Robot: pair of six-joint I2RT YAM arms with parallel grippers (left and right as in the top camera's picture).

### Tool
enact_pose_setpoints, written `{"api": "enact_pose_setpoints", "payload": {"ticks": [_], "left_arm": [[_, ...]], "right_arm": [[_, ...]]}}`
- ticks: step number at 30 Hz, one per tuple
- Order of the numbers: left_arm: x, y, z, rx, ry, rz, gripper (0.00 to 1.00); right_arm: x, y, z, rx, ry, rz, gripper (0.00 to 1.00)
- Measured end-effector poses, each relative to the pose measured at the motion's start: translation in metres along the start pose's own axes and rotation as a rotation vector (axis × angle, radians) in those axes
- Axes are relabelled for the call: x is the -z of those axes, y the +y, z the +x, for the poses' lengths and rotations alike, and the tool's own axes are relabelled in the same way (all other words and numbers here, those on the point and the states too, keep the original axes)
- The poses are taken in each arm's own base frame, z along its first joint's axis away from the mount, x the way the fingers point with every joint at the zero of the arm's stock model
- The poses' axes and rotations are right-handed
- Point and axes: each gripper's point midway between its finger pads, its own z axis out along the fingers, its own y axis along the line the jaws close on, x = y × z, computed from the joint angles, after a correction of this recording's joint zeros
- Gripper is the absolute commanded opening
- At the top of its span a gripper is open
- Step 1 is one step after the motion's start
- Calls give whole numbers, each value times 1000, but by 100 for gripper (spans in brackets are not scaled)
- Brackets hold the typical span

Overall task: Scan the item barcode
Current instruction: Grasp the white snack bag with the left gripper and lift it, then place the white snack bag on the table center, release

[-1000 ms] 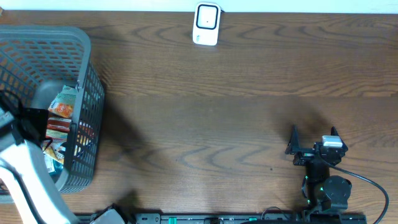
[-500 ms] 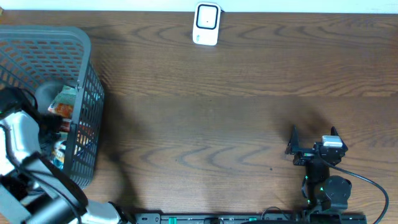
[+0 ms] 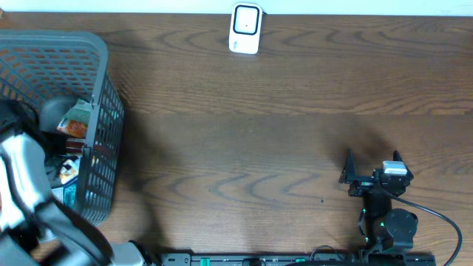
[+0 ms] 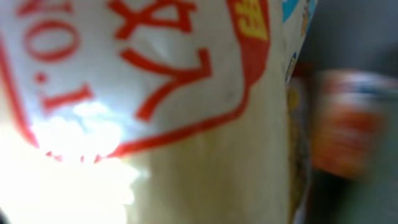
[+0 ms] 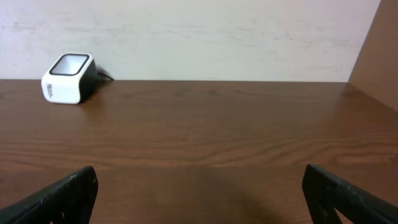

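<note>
I will next lift my left gripper over the basket's rim, then lower the cream packet onto the middle of the table.
A cream packet (image 4: 155, 93) with red lettering fills the left wrist view, pressed close to the camera and hiding the fingers. My left gripper (image 3: 59, 159) is down inside the grey mesh basket (image 3: 103, 111) at the left edge, among several snack packets (image 3: 74, 122), shut on the cream packet. No barcode shows on it. The white scanner (image 3: 245, 28) stands at the table's far edge, and it also shows as the scanner (image 5: 68, 78) at the left of the right wrist view. My right gripper (image 3: 373, 166) rests open at the near right with nothing between its fingers (image 5: 68, 193).
A blurred orange packet (image 4: 348, 124) lies beside the cream one in the basket. Brown wooden table (image 3: 259, 148) stretches between the basket and the right arm. A pale wall runs behind the scanner.
My left arm has pushed deeper into the basket and its gripper has gone from open to shut among the packets. The right arm has not moved.
</note>
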Motion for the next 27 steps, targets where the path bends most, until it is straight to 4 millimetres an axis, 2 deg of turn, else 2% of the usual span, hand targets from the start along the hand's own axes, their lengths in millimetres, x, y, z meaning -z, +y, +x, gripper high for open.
{"api": "enact_pose_setpoints", "payload": {"ticks": [4, 5, 8, 10, 13, 16, 17, 20, 22, 25, 27], "left_arm": [[80, -12, -21, 12, -193, 197, 7], [107, -13, -26, 19, -263, 260, 7], [174, -8, -30, 50, -418, 407, 7], [215, -2, -26, 83, -499, 519, 7], [264, -5, -15, 86, -570, 703, 7], [316, -20, 5, 15, -601, 940, 7], [332, -29, 18, -39, -580, 1028, 7], [343, -51, 53, -158, -460, 1147, 7], [342, -72, 89, -279, -318, 1213, 7], [330, -99, 137, -434, -144, 1240, 7], [315, -117, 177, -554, -19, 1228, 7]], "right_arm": [[0, 0, 0, 0, -1, 0, 99], [0, 0, 0, 0, -1, 0, 99], [0, 0, 0, 0, -1, 0, 99], [0, 0, 0, 0, -1, 0, 99], [0, 0, 0, 0, 0, 0, 99], [0, 0, 0, 0, 0, 0, 99], [0, 0, 0, 0, 0, 0, 99], [0, 0, 0, 0, 0, 0, 99], [0, 0, 0, 0, 0, 0, 99], [0, 0, 0, 0, -1, 0, 99], [0, 0, 0, 0, 0, 0, 99]]}}
